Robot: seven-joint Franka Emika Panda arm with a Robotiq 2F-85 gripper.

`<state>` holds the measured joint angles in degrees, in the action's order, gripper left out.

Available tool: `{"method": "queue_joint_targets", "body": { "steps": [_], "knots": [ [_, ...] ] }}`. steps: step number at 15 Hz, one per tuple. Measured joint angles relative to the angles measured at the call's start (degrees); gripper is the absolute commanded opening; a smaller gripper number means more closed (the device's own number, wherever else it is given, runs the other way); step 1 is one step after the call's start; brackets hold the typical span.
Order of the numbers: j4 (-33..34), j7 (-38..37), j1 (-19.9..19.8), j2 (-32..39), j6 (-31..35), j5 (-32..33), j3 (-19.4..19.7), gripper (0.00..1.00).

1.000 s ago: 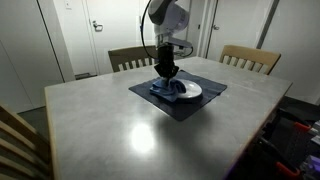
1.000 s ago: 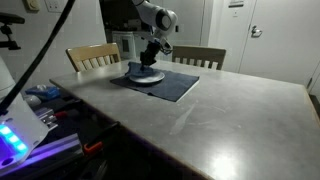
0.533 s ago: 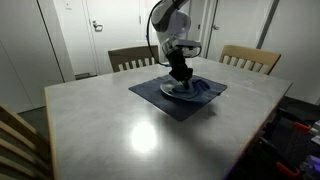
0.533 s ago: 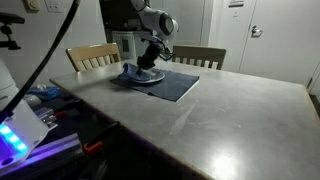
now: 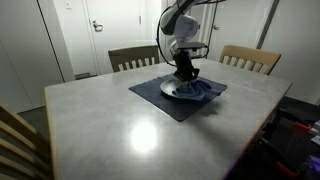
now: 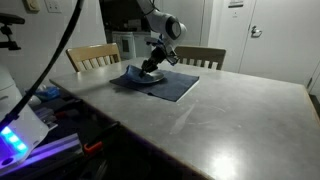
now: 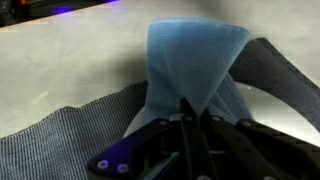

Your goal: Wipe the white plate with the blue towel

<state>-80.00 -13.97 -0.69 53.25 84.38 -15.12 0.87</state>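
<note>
My gripper lifts off the plate (image 5: 176,91) next, moves past the plate's rim and lowers there to release, since the mat's corner (image 5: 136,87) opposite the trailing towel lies bare.
The white plate (image 5: 176,91) (image 6: 146,78) lies on a dark square mat (image 5: 168,106) (image 6: 178,89) at the far side of the table. My gripper (image 5: 186,74) (image 6: 152,68) stands over the plate, pointing down, shut on the blue towel (image 5: 207,88) (image 6: 132,72). In the wrist view the towel (image 7: 190,55) fans out from between the closed fingertips of the gripper (image 7: 190,106) and drapes over part of the plate (image 7: 250,97). The towel trails off the plate's edge onto the mat (image 7: 55,145).
Two wooden chairs (image 5: 130,58) (image 5: 250,58) stand behind the table (image 5: 110,125). A third chair's back (image 5: 15,140) is at the near corner. Equipment with a glowing light (image 6: 15,135) sits beside the table's edge.
The gripper has dragged the towel across the plate, from its one side to the other, over the last second. The plate and mat have stayed in place.
</note>
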Motion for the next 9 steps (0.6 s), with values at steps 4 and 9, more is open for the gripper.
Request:
{"method": "queue_joint_targets", "body": {
  "steps": [4,9],
  "knots": [
    [-0.01,-2.33,-2.35,-0.04,5.97,-5.23,0.72,0.02],
    [-0.4,1.54,-2.83,-1.51,13.95,-7.5,-0.53,0.02]
  ]
}}
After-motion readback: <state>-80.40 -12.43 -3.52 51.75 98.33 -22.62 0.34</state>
